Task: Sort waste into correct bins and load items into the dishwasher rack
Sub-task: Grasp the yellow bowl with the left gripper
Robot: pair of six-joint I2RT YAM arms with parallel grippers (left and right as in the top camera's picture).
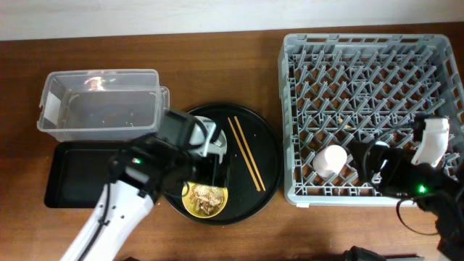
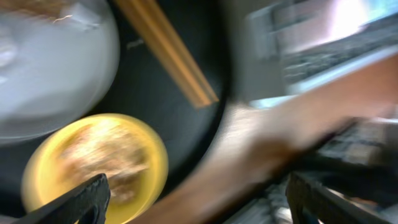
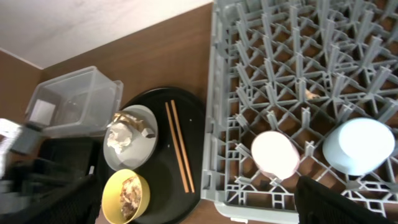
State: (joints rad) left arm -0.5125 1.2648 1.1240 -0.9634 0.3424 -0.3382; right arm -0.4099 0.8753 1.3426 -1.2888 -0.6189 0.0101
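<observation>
The yellow bowl's rim nearest the chopsticks lies below my left gripper, so the gripper moves down onto that rim next with its fingers open.
The grey dishwasher rack (image 1: 370, 80) holds an upturned pink cup (image 3: 275, 154) and a light blue cup (image 3: 359, 145). My right gripper (image 3: 199, 208) is open and empty above the rack's front edge, right of the pink cup (image 1: 331, 159). On the round black tray (image 1: 264, 156) lie two chopsticks (image 1: 246, 152), a yellow bowl (image 1: 205, 201) of brown food scraps, and a grey plate (image 3: 146, 146) bearing the white tissue (image 3: 118, 137) and golden wrapper (image 3: 134, 121). My left gripper (image 2: 199, 205) is open and empty above the bowl (image 2: 99, 162); its view is blurred. In the overhead view my left arm hides the plate.
The clear tub (image 1: 98, 101) with a white label stands at the back left. The shallow black tray (image 1: 69, 174) lies in front of it, left of the round tray. The round tray lies right up against the rack.
</observation>
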